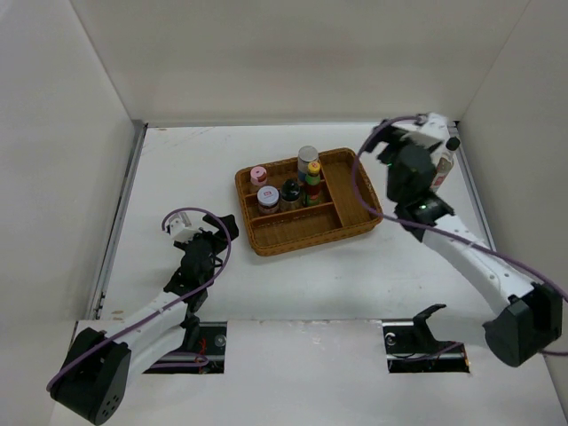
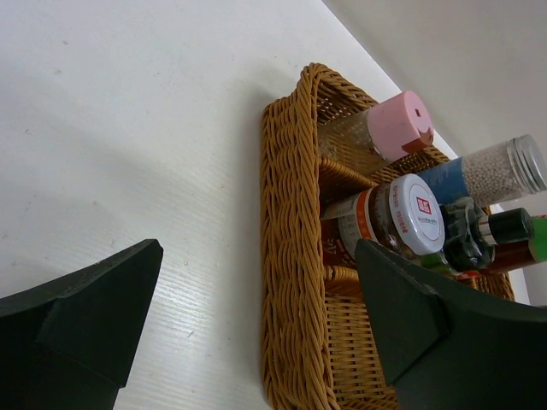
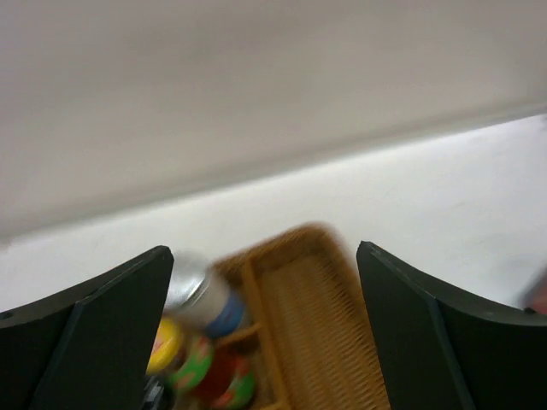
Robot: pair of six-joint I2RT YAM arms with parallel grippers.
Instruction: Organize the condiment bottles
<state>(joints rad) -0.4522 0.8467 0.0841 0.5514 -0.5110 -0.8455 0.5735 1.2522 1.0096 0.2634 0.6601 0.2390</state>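
Note:
Next, my right gripper moves across and down around the sauce bottle's cap (image 1: 453, 144). The bottle stands outside the tray (image 1: 351, 213), below the gripper and to its right in the top view.
The brown wicker tray (image 1: 351, 213) holds five condiment bottles: a pink-lidded jar (image 1: 258, 175), a white-lidded jar (image 1: 268, 199), a dark shaker (image 1: 290, 191), a green yellow-capped bottle (image 1: 312, 182) and a grey-capped jar (image 1: 308, 160). A black-capped sauce bottle (image 1: 446, 164) stands outside the tray by the right wall. My right gripper (image 1: 397, 182) hangs open between that bottle and the tray, holding nothing (image 3: 263, 256). My left gripper (image 1: 209, 238) rests open low over the table left of the tray (image 2: 258, 256). The left wrist view shows the pink lid (image 2: 399, 125) and white lid (image 2: 416, 213).
White walls enclose the table on the left, back and right. The tray's long front compartment (image 1: 297, 226) and its right compartment (image 3: 320, 333) hold nothing. The right wrist view is blurred.

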